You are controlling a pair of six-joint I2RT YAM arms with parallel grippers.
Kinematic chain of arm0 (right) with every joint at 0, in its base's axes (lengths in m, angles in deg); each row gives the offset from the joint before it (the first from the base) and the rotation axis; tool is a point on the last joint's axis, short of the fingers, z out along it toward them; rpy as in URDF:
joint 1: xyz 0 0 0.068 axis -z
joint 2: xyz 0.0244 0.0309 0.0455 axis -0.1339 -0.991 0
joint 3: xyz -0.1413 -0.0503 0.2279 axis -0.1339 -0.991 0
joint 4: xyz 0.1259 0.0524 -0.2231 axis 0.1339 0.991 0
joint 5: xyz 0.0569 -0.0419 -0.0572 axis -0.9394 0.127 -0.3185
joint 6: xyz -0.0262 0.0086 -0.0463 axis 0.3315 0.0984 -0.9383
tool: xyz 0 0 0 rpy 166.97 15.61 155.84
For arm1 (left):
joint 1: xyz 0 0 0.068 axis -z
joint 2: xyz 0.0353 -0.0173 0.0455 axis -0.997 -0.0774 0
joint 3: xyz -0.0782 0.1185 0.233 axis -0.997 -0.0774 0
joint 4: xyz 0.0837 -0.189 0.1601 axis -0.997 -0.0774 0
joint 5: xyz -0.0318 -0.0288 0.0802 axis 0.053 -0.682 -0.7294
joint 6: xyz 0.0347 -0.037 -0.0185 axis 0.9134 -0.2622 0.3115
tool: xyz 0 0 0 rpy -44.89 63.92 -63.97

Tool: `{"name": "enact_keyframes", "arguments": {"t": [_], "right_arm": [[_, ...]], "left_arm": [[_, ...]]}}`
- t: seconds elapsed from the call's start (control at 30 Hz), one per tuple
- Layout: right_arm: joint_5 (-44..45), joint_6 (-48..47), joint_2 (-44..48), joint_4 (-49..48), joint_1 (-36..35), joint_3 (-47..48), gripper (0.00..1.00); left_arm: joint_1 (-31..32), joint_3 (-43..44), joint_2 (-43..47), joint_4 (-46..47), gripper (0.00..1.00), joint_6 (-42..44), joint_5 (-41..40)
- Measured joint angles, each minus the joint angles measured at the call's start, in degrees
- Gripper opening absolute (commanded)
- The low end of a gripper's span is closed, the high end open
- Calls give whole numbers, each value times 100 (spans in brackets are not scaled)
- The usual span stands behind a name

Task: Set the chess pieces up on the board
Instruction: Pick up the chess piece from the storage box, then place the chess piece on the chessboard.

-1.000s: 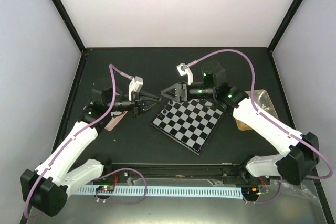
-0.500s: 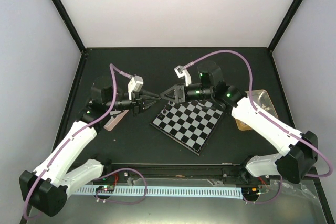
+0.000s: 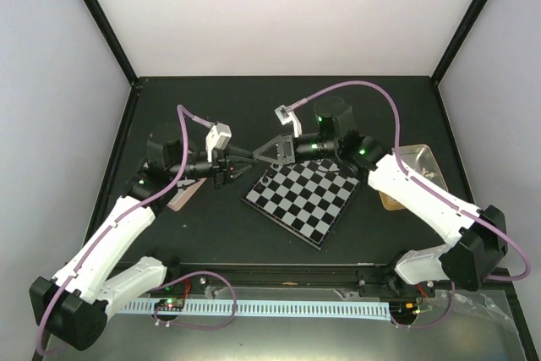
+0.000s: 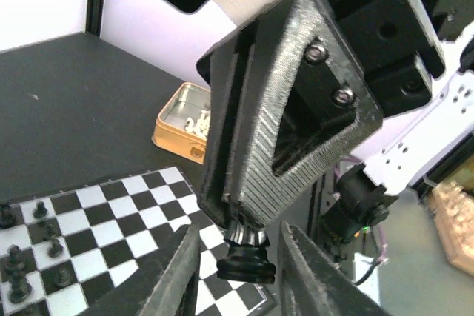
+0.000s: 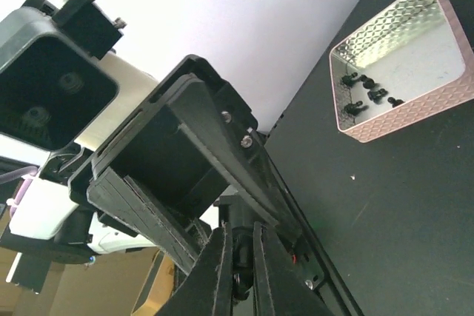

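Note:
My right gripper should turn downward, lower the piece onto the empty white square between black pieces in the board's edge row, and release.
Both grippers meet in the air just beyond the board's left corner. My right gripper is shut on the top of a black chess piece. The piece's base hangs between the fingers of my left gripper, which stand open with a gap on each side of it. In the top view the left gripper and right gripper sit tip to tip and hide the piece. Several black chess pieces stand on the board's left edge.
A golden tin holding pale pieces lies beyond the board on the right side of the table. A pink tin holds a few black pieces and lies left of the board. Dark rails edge the table.
My right gripper has shut on the black piece and shifted slightly left. My left gripper has opened, letting go of the piece.

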Motion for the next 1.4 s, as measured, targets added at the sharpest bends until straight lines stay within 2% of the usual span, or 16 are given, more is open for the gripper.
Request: {"name": "enact_keyframes", "arguments": {"t": [0.03, 0.07, 0.17, 0.3, 0.57, 0.7, 0.87, 1.17, 1.4], "right_arm": [[-13, 9, 0, -46, -9, -7, 1], [-7, 9, 0, -81, -17, -9, 1], [197, -153, 4, -44, -33, -13, 1], [1047, -750, 70, 142, -35, -103, 1], [3121, -1967, -9, 332, -234, -702, 1], [3864, -2398, -431, 352, -627, -780, 1], [4538, -2723, -1104, 337, -1130, -809, 1], [4999, -2955, -1980, 120, -1685, -813, 1], [5477, -2909, -1958, 105, -1784, -811, 1]], "left_arm": [[2, 2, 11, -4, 50, 13, -28], [2, 7, 22, -17, 54, 39, -68], [2, 33, 90, -129, 63, 52, -431], [2, 35, 374, -393, 70, 63, -1447], [2, -61, 1506, -568, 81, 15, -3790], [2, -236, 2009, -542, 82, 22, -4590], [2, -472, 2184, -525, 82, 26, -5145], [2, -503, 2076, -531, 83, 26, -5453], [2, -503, 2041, -533, 83, 26, -5523]]}}
